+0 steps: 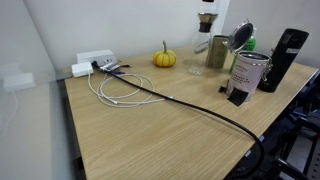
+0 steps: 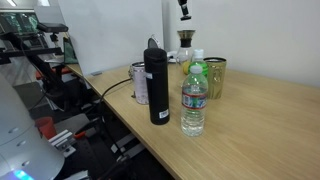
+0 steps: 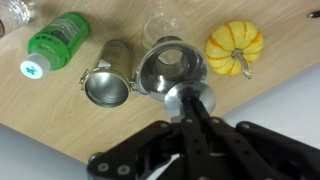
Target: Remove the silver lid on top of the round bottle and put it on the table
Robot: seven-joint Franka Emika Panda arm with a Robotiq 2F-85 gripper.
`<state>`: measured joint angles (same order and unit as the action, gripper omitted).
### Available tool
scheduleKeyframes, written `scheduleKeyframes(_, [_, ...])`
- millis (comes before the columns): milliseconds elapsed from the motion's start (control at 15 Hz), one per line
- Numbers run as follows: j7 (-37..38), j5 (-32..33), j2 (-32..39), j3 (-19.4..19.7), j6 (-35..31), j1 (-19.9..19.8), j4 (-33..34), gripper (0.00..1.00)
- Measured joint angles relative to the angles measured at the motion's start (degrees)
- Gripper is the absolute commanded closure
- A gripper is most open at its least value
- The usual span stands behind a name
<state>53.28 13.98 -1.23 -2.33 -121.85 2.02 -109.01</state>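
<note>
The bare wood beside the black cable has clear space to release the lid, so I need to move my gripper there, down and away from the bottle.
In the wrist view my gripper [image 3: 189,102] is shut on the silver lid [image 3: 175,98], a small round metal cap. It holds the lid above the round bottle [image 3: 160,24], whose wide shiny mouth lies just beneath. In the second exterior view the gripper [image 1: 207,20] [image 2: 184,10] hangs over the clear glass bottle [image 1: 197,68] [image 2: 185,45] at the far side of the light wood table [image 1: 160,130] [image 2: 270,130]. The lid itself is too small to make out in that view.
An olive metal cup [image 1: 218,52] [image 3: 108,78], green bottle [image 3: 55,40], shiny round disc [image 1: 241,36], labelled tin [image 1: 248,72] and black flask [image 1: 283,60] crowd one side of the bottle. A small pumpkin [image 1: 164,58] [image 3: 235,47] sits on the other side. A water bottle [image 2: 194,100] and cables [image 1: 120,90] are also there.
</note>
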Motion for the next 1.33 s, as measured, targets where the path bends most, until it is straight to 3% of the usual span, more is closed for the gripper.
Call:
scheduleKeyframes(333, [-2.71,-2.36,-3.20,-1.88,0.00,1.89,-1.17,0.99])
scheduleKeyframes(667, [-5.29,-2.38,-3.10,-4.73,-0.75,4.27,-6.56,0.99])
scheduleKeyframes(1333, [-14.74,-2.47,-0.61,-5.98,-13.05,5.36,-21.89,0.99])
